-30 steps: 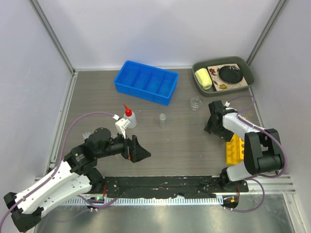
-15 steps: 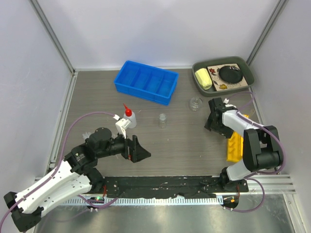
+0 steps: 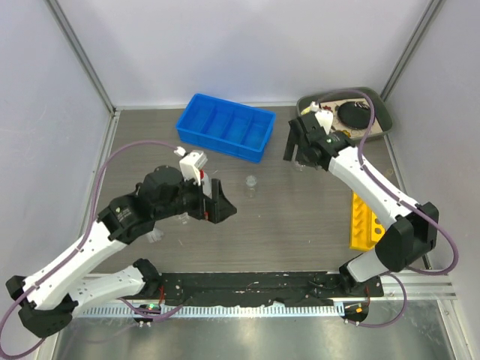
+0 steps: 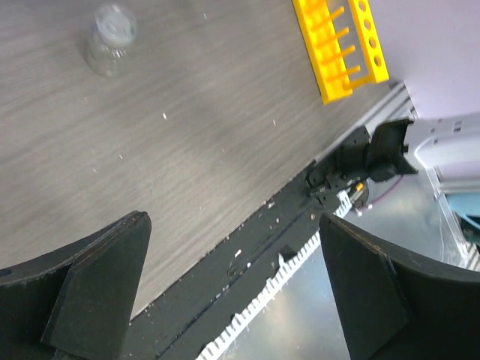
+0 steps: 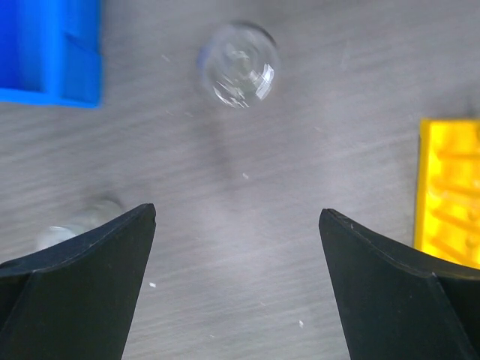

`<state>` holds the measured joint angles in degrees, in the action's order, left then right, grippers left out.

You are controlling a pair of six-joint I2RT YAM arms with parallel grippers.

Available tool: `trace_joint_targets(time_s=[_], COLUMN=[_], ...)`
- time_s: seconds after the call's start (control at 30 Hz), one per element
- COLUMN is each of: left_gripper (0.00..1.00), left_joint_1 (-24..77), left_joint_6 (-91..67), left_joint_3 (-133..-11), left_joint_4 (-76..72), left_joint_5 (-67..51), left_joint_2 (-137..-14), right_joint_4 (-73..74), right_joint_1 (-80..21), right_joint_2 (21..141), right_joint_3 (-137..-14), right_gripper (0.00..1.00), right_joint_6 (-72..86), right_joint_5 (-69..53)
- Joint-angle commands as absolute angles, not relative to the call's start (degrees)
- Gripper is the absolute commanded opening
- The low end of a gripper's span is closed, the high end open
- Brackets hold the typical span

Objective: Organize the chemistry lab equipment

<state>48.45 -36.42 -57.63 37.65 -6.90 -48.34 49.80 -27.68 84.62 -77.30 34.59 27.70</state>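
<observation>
The blue bin sits crooked, so I need to move my right gripper to the left in the top view and down onto the blue bin's nearest divider (image 3: 244,129).
A small clear beaker (image 3: 251,182) stands mid-table; it also shows in the left wrist view (image 4: 111,49) and, blurred, in the right wrist view (image 5: 75,221). A round clear flask (image 5: 238,64) stands on the table ahead of my open, empty right gripper (image 5: 236,217), which hovers over it in the top view (image 3: 295,147). The yellow holed rack (image 3: 364,221) lies at the right; it also shows in the left wrist view (image 4: 341,45) and the right wrist view (image 5: 450,187). My left gripper (image 3: 216,202) is open, empty and raised (image 4: 232,221). The squeeze bottle is hidden under the left arm.
A blue divided bin (image 3: 225,126) sits at the back middle, its corner in the right wrist view (image 5: 45,45). A dark green tray (image 3: 382,112) is at the back right, partly behind the right arm. The black base rail (image 3: 247,285) runs along the near edge.
My right arm swung from beside the yellow rack to the back left, over the flask. My left arm rose and moved back and right, covering the squeeze bottle.
</observation>
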Motion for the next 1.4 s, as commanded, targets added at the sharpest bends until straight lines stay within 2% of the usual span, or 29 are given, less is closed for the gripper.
trace_joint_targets(time_s=[0.0,0.2,0.33,0.47,0.77,1.03,1.23,1.37], left_gripper=[1.00,1.00,1.00,1.00,1.00,0.99,0.99,0.99], left_joint_1=[47.64,40.18,29.74,23.57,17.67,15.30,11.78,9.58], left_joint_6=[-32.17,-27.51,-26.28,-26.28,-28.13,-29.27,-30.06,-29.80], left_joint_3=[-69.40,-82.25,-88.67,-93.16,-91.67,-84.65,-81.21,-80.95], left_joint_4=[44.81,49.22,49.92,50.01,47.55,45.79,46.05,46.49], left_joint_5=[-0.54,-0.70,-7.19,-10.80,-12.66,-12.74,-11.86,-12.39], left_joint_2=[-56.32,-67.38,-73.90,-79.97,-86.83,-84.73,-83.06,-82.97], right_joint_4=[52.03,48.70,47.29,44.22,37.89,38.67,37.88,37.44], right_joint_1=[-28.56,-28.92,-29.18,-29.71,-30.06,-31.11,-31.20,-31.38], right_joint_2=[90.15,99.39,109.30,116.17,128.48,141.57,145.98,147.92], right_joint_3=[-89.54,-101.50,-111.24,-116.71,-127.26,-142.00,-143.88,-143.79], right_gripper=[0.96,0.96,0.96,0.96,0.94,0.91,0.81,0.69], right_joint_6=[31.38,29.97,29.53,28.74,29.71,29.88,31.46,31.99], right_joint_5=[24.89,18.38,14.68,12.75,9.93,8.09,7.82,7.30])
